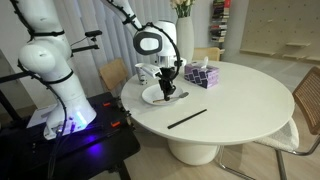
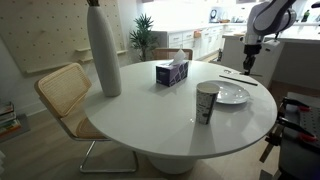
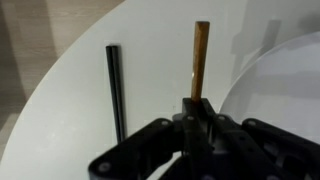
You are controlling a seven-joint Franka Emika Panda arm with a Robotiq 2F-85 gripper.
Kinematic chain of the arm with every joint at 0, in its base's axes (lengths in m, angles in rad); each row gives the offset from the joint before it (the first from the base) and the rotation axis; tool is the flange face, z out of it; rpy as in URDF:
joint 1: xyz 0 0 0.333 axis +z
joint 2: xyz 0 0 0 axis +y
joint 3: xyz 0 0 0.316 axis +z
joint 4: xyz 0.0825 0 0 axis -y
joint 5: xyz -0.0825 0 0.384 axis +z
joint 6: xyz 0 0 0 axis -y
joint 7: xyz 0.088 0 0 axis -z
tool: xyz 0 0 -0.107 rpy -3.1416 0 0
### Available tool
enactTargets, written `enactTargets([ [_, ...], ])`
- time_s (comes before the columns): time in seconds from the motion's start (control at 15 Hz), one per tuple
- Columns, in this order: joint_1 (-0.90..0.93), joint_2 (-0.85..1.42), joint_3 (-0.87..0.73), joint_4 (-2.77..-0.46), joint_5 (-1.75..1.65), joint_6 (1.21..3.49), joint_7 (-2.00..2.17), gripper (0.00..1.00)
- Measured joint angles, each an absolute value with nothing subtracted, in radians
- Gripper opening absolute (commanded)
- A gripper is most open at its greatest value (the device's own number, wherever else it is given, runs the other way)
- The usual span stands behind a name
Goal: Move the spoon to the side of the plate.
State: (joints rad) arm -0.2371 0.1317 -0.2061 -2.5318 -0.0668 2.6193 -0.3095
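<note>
My gripper should next lower the spoon to the left in the wrist view and let it go, as bare tabletop between plate and stick lies below that way.
In the wrist view my gripper (image 3: pixel 198 106) is shut on the spoon (image 3: pixel 200 58). Its thin handle sticks out straight from between the jaws and looks brownish here. Its bowl is hidden by the fingers. The white plate's rim (image 3: pixel 285 85) curves just to the right of the spoon. In an exterior view the gripper (image 1: pixel 169 86) hangs low over the plate (image 1: pixel 153 97). In an exterior view the gripper (image 2: pixel 249 62) is above the far side of the plate (image 2: pixel 234 95). The spoon is small but can be made out in both exterior views.
A pair of long dark sticks (image 3: pixel 117 88) lies on the white round table (image 1: pixel 240 110) (image 2: pixel 243 76) beside the spoon; it also shows in both exterior views (image 1: pixel 187 118). A tissue box (image 1: pixel 203 75), a grey cup (image 2: pixel 207 102), a tall vase (image 2: pixel 103 50) and chairs (image 2: pixel 65 95) are nearby.
</note>
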Motion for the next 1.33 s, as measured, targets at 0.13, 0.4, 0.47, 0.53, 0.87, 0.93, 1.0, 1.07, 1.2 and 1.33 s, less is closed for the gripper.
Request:
enactTargets([
  [0.13,-0.237,0.153,-0.205,-2.510,-0.067,2.621,-0.309,0.03],
  [0.4,-0.237,0.206,-0.202,-2.470,-0.067,2.624,-0.309,0.03],
  [0.47,-0.237,0.220,-0.200,-2.462,-0.067,2.626,-0.309,0.03],
  [0.53,-0.237,0.233,-0.198,-2.452,-0.067,2.628,-0.309,0.03],
  [0.87,-0.238,0.299,-0.191,-2.402,-0.067,2.638,-0.309,0.03],
  [0.93,-0.238,0.310,-0.191,-2.391,-0.067,2.638,-0.309,0.03],
  [1.0,-0.238,0.320,-0.190,-2.380,-0.067,2.638,-0.309,0.03],
  [1.07,-0.239,0.330,-0.189,-2.370,-0.067,2.638,-0.309,0.03],
  [1.2,-0.239,0.348,-0.188,-2.352,-0.067,2.638,-0.309,0.03],
  [1.33,-0.239,0.366,-0.188,-2.338,-0.067,2.639,-0.309,0.03],
])
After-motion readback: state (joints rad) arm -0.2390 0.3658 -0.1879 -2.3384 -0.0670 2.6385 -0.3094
